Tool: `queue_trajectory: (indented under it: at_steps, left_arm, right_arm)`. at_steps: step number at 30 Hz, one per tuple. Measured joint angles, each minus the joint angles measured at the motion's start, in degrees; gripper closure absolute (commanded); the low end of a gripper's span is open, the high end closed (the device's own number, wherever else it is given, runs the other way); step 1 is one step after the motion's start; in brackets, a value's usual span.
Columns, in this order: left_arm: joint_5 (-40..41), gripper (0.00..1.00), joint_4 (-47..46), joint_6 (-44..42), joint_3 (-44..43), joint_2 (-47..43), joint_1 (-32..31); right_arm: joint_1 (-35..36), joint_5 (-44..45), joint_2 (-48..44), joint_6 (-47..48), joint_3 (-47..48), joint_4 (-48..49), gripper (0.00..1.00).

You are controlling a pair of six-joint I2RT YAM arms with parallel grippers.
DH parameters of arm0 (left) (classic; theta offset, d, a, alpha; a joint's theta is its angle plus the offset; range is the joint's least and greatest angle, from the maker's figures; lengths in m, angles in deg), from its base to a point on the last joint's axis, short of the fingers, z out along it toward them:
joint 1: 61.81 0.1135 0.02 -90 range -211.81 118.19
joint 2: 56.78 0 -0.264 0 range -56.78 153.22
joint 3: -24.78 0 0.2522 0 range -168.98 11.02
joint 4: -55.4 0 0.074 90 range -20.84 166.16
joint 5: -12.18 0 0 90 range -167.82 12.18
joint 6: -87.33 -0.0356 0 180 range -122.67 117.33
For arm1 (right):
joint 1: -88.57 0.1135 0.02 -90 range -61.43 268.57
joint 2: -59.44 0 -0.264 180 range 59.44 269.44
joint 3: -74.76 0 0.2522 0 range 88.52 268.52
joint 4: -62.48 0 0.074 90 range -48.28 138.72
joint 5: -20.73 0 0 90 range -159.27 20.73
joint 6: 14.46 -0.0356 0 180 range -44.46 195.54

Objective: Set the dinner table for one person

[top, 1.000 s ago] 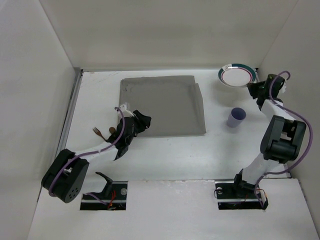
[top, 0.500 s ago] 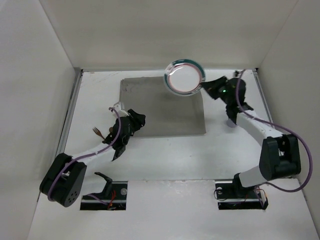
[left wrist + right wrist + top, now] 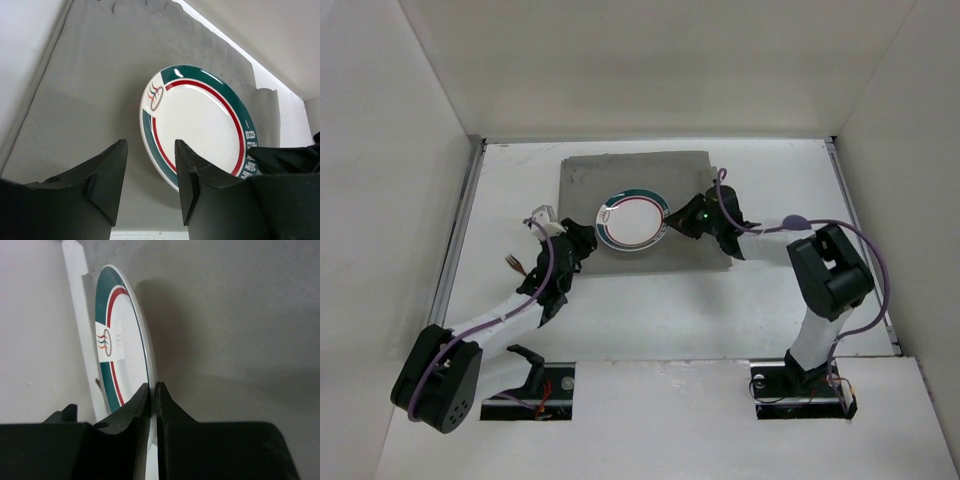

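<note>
The plate (image 3: 633, 221) is just above the grey cloth mat, so my right gripper brings it down onto the mat next, then releases the plate's rim.
A white plate (image 3: 633, 221) with a green and red rim is over the near half of the grey cloth mat (image 3: 640, 175), which lies on the white dinner table (image 3: 650, 310). My right gripper (image 3: 678, 222) is shut on the plate's right rim. In the right wrist view the jaws (image 3: 152, 390) pinch the rim of the plate (image 3: 117, 355), seen edge-on just above the mat (image 3: 240, 315). My left gripper (image 3: 582, 240) is open and empty at the mat's near left edge, just left of the plate (image 3: 200, 125). Its gap (image 3: 150, 185) holds nothing.
A fork (image 3: 512, 262) lies on the table left of the left arm. A purple cup (image 3: 798, 219) shows as a sliver behind the right arm. A metal rail (image 3: 460, 230) and white walls bound the table.
My right gripper has carried the plate from the far right corner leftward and down over the mat. My left gripper has shifted slightly left, still open.
</note>
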Motion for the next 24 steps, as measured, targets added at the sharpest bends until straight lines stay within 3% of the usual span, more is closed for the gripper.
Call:
queue_trajectory:
  at_steps: [9,16,24]
  left_arm:
    - [0.74,0.59,0.24,-0.66,0.02,1.86,-0.50]
    - [0.76,0.59,0.13,-0.74,0.02,2.95,-1.44]
    - [0.74,0.58,-0.09,-0.94,0.02,3.02,-1.81]
  right_arm:
    - [0.46,2.32,3.37,1.29,0.98,-1.73,0.92]
    - [1.25,4.57,3.72,4.09,1.95,-5.11,0.50]
    - [1.55,11.96,-6.27,13.03,1.66,-15.13,0.36]
